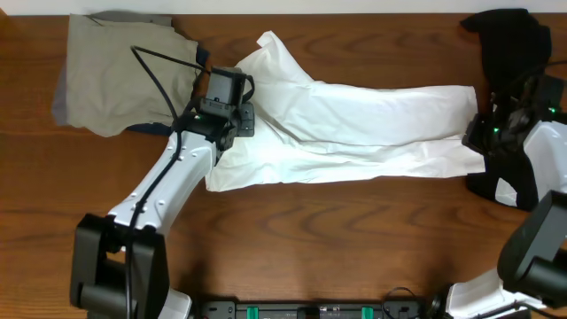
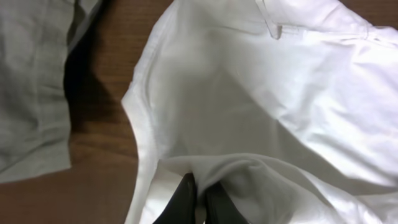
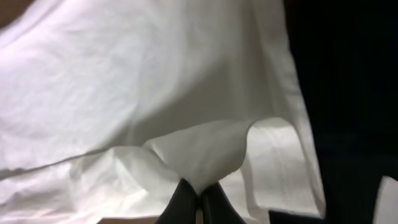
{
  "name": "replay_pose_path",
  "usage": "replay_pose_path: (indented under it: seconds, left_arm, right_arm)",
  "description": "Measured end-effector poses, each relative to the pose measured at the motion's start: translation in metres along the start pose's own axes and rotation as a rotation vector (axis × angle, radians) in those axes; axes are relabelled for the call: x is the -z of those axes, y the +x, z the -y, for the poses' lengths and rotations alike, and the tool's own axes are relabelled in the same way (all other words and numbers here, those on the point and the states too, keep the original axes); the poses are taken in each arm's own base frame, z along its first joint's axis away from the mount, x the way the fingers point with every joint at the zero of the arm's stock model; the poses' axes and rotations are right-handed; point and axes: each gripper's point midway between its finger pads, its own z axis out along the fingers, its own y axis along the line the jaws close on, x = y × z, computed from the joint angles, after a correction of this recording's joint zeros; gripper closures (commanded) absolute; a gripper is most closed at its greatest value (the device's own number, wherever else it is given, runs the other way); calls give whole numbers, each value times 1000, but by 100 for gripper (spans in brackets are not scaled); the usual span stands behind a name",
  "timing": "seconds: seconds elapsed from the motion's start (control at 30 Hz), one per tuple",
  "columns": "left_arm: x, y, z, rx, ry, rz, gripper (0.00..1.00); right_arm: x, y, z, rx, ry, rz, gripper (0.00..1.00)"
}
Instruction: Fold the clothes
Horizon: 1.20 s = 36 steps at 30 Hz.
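Note:
My left gripper needs to move slightly outward and down next, lay the fold there and open, because flat cloth lies beyond it.
The white T-shirt lies stretched across the middle of the wooden table, folded lengthwise into a long band; no graphic shows. My left gripper is at its left end, shut on a pinch of the white cloth. My right gripper is at its right end, shut on a raised fold of the same shirt. The shirt fills both wrist views. In the overhead view both grippers' fingertips are hidden by the wrists.
A khaki-tan folded garment lies at the back left, also at the left of the left wrist view. A black garment lies at the back right, dark at the right of the right wrist view.

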Motion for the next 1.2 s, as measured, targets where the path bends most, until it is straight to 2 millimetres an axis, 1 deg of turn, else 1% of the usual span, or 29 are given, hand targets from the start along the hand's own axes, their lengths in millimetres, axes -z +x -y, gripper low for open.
replay_pose_path:
  seconds: [0.07,0.3,0.47,0.5,0.53,0.57,0.6,0.63,0.67,0.73,0.8,0.9,0.97,1.03,1.07,1.1,1.17,1.2]
  left_arm:
    - [-6,-1,1,-2,1,6,94]
    - [-24,-9,6,-15,10,43,94]
    - [-32,-18,9,-20,19,80,94]
    - [-34,-18,9,-22,19,82,94]
    - [-35,-18,10,-22,19,83,85]
    - [-37,-18,10,-31,18,83,62]
    - [-37,-18,10,-33,19,85,34]
    - [-38,-19,10,-35,20,86,15]
    - [-38,-19,10,-35,19,87,3]
    - [-38,-18,9,-35,18,85,2]
    - [-37,-14,5,-36,8,55,2]
    - [-30,-9,-2,-39,-14,-14,2]
    - [-18,-16,-4,-50,-24,-49,2]
    - [-1,-37,-1,-67,-21,-40,2]
    - [9,-53,2,-71,-17,-16,2]
    - [16,-65,4,-72,-12,5,2]
    - [29,-95,9,-76,0,64,2]
    - [32,-107,12,-77,10,88,2]
  right_arm:
    - [-9,-4,0,5,-4,4,99]
    - [-27,-13,1,11,-18,21,99]
    - [-31,-18,2,15,-19,38,98]
    - [-31,-19,2,16,-18,43,87]
    - [-31,-20,2,13,-17,47,67]
    - [-31,-21,3,12,-15,48,51]
    - [-31,-21,3,18,-15,50,38]
    - [-31,-21,3,18,-14,50,30]
    - [-31,-20,3,18,-14,47,25]
    - [-30,-17,3,13,-13,33,20]
    - [-26,-15,2,5,-15,10,12]
    - [-13,-19,-2,5,-15,-10,11]
    - [0,-29,-7,13,-16,-1,9]
    - [15,-44,-14,33,-20,27,8]
    - [22,-51,-18,46,-22,44,8]
    - [28,-57,-23,65,-26,61,8]
    - [38,-71,-38,112,-36,101,8]
    - [40,-74,-46,132,-42,114,8]
